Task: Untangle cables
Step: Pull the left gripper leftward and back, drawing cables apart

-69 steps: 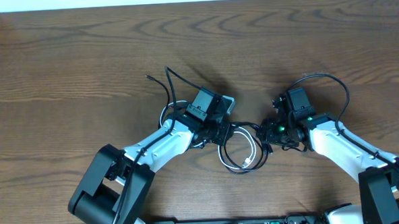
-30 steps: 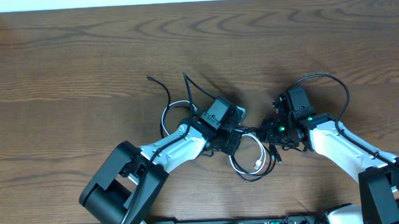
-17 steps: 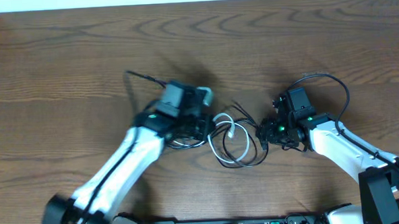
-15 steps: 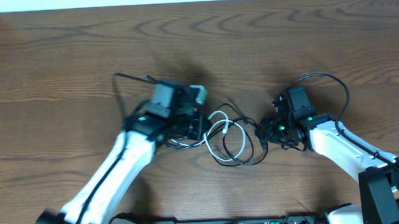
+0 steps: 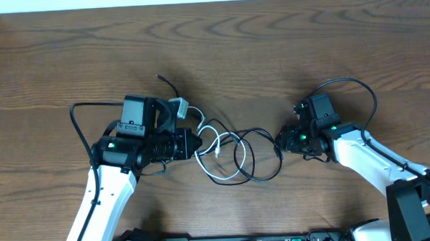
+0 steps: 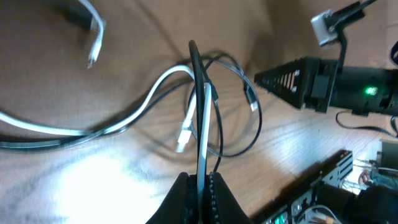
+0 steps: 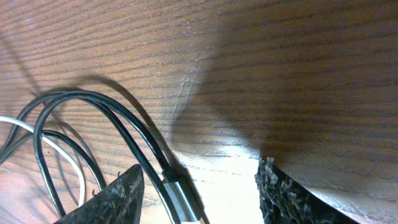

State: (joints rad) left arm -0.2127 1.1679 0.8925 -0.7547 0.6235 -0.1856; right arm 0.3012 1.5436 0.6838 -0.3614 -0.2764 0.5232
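Note:
My left gripper pinches the black piece of cable together with a white one, so it should go left in the overhead view, slightly back, and open next.
The cables lie tangled at mid-table: a white cable (image 5: pixel 217 143) and black cables (image 5: pixel 259 161) in overlapping loops. My left gripper (image 5: pixel 192 145) is shut on a black strand and a white strand together at the left side of the tangle; in the left wrist view the pinched strands (image 6: pixel 200 124) rise straight from the closed fingers (image 6: pixel 199 186). My right gripper (image 5: pixel 279 140) is open at the right end of the tangle. In the right wrist view a black cable's plug end (image 7: pixel 180 200) lies between the spread fingers (image 7: pixel 199 193), close to the left finger.
A loose black cable end (image 5: pixel 167 82) points toward the back of the table behind my left wrist. A white plug end (image 5: pixel 179 105) lies beside the left wrist camera. The arms' own thick black cables arc at the left (image 5: pixel 75 116) and right (image 5: pixel 359 85).
My left arm has swung left with the strands in its grip, dragging the tangle left and spreading the loops. The right arm has stayed in place.

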